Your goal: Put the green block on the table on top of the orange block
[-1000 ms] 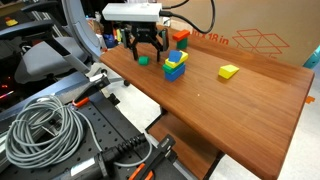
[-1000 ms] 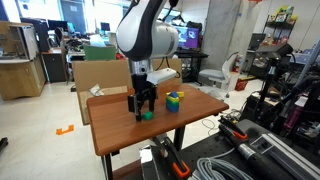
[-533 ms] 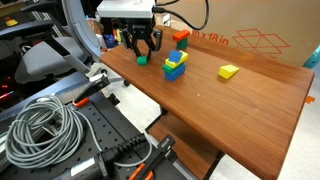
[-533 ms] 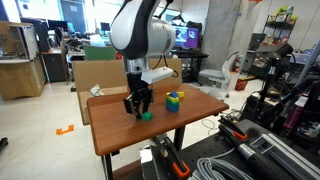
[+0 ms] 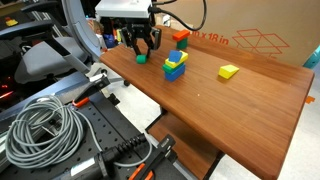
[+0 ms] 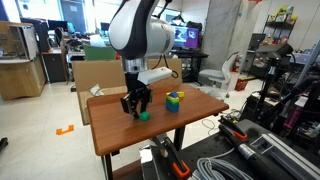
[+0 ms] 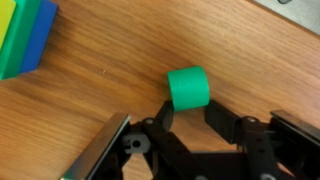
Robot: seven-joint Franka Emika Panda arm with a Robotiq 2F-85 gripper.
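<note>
I should next lift my gripper, carry the green block toward the cardboard box, and lower it to let go on the orange block's top, because that is bare.
The small green block [image 5: 141,58] [image 6: 146,115] sits on the wooden table [image 5: 230,105] near its left end. My gripper [image 5: 141,50] [image 6: 139,108] stands over it, pointing down. In the wrist view the green block [image 7: 188,88] lies between the two black fingertips of the gripper [image 7: 189,106], which press on its lower sides, so the jaws are shut on it. The block still rests on the wood. The orange block [image 5: 181,36] stands farther back by the cardboard box, apart from the gripper.
A stack of blue, green and yellow blocks [image 5: 175,65] [image 6: 174,101] [image 7: 25,35] stands just beside the gripper. A lone yellow block [image 5: 229,71] lies mid-table. A cardboard box [image 5: 250,35] lines the back edge. Coiled cables [image 5: 45,125] lie below the table's front.
The jaws have closed from wide open onto the green block. The gripper shifted slightly along the table and is still moving.
</note>
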